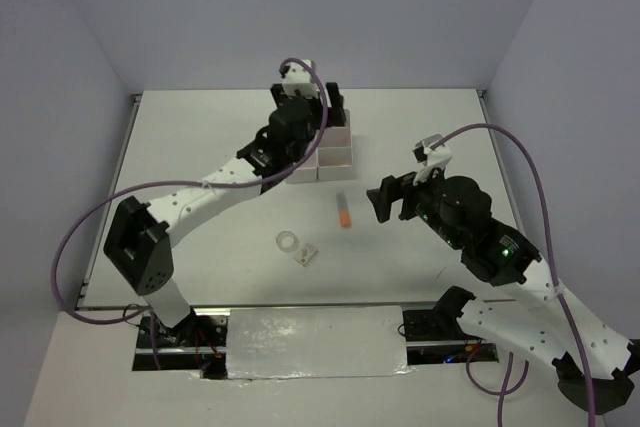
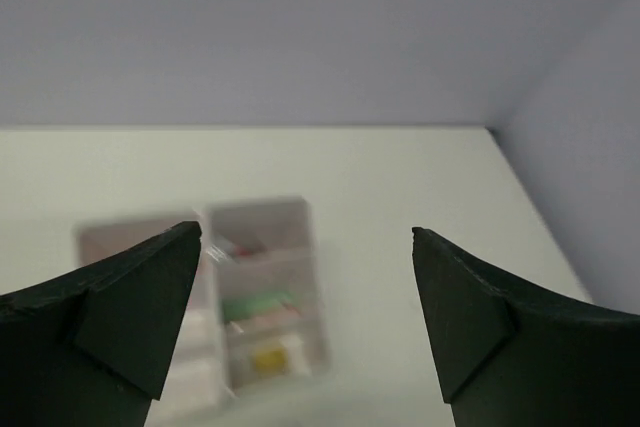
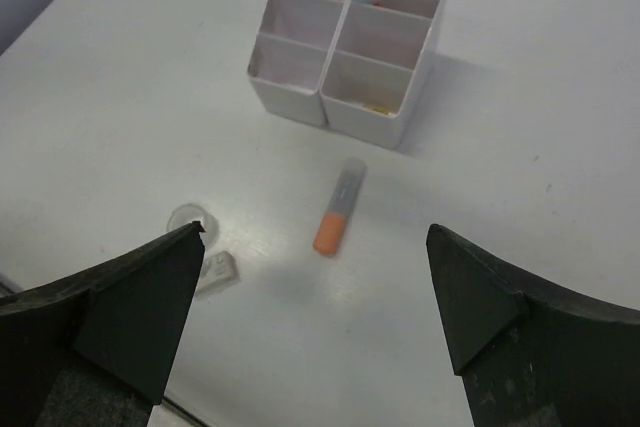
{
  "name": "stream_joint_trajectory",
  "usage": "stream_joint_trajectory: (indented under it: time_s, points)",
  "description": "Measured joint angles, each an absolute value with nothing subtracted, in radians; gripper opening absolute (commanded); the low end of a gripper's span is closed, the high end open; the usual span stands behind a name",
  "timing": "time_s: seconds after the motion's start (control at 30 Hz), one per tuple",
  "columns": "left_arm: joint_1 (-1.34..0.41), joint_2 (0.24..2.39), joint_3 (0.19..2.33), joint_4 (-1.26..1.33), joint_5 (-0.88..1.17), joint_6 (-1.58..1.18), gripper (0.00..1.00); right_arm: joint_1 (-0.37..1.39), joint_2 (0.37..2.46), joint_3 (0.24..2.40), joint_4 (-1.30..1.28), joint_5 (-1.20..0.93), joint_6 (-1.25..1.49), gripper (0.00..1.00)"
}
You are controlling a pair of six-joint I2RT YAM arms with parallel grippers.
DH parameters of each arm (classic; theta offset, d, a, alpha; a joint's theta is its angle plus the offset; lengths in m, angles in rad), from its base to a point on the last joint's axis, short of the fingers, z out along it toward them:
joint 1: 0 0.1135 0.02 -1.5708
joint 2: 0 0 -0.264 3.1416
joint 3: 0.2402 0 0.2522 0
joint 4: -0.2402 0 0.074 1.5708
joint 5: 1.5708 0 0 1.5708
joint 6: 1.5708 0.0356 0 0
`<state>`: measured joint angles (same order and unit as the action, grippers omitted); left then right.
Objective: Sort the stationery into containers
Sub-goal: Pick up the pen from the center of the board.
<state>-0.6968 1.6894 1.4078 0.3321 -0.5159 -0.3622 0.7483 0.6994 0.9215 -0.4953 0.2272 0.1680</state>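
Observation:
My left gripper should move back and down next, onto the grey part of the orange highlighter.
The containers are a white block of six open boxes at the far middle of the table. My left gripper hangs above them, open and holding nothing. In the left wrist view the containers are blurred below the left gripper, with green, pink, yellow and red pieces inside. An orange highlighter lies on the table, just left of my open, empty right gripper. In the right wrist view the right gripper hovers over the highlighter, with the containers beyond. A clear tape ring and a white eraser lie nearer the front.
In the right wrist view the tape ring and eraser lie side by side by the left fingertip. Grey walls close in the table on three sides. Purple cables loop over both arms.

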Motion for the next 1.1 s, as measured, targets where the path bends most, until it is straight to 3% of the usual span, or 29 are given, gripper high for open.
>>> stream_joint_trajectory:
  time_s: [0.17, 0.33, 0.43, 0.77, 1.07, 1.1]
  points:
    - [-0.911, 1.676, 1.486, -0.055, -0.587, -0.634, 0.99, 0.748, 0.665, 0.926, -0.497, 0.316, 0.187, 1.00]
    - [-0.953, 1.975, 1.769, -0.469, -0.640, -0.845, 0.98, 0.748, 0.664, 0.926, -0.503, 0.334, 0.190, 1.00]
    - [-0.952, 2.118, 1.867, -0.593, -0.640, -0.905, 0.95, 0.748, 0.655, 0.925, -0.503, 0.328, 0.190, 1.00]
    - [-0.933, 2.225, 1.875, -0.690, -0.579, -1.001, 0.89, 0.748, 0.589, 0.923, -0.497, 0.277, 0.189, 1.00]
    - [-0.872, 2.262, 1.797, -0.635, -0.505, -1.021, 0.74, 0.748, 0.571, 0.917, -0.492, 0.254, 0.189, 1.00]
    - [-0.867, 2.262, 1.798, -0.629, -0.499, -1.022, 0.66, 0.748, 0.566, 0.914, -0.491, 0.254, 0.189, 1.00]
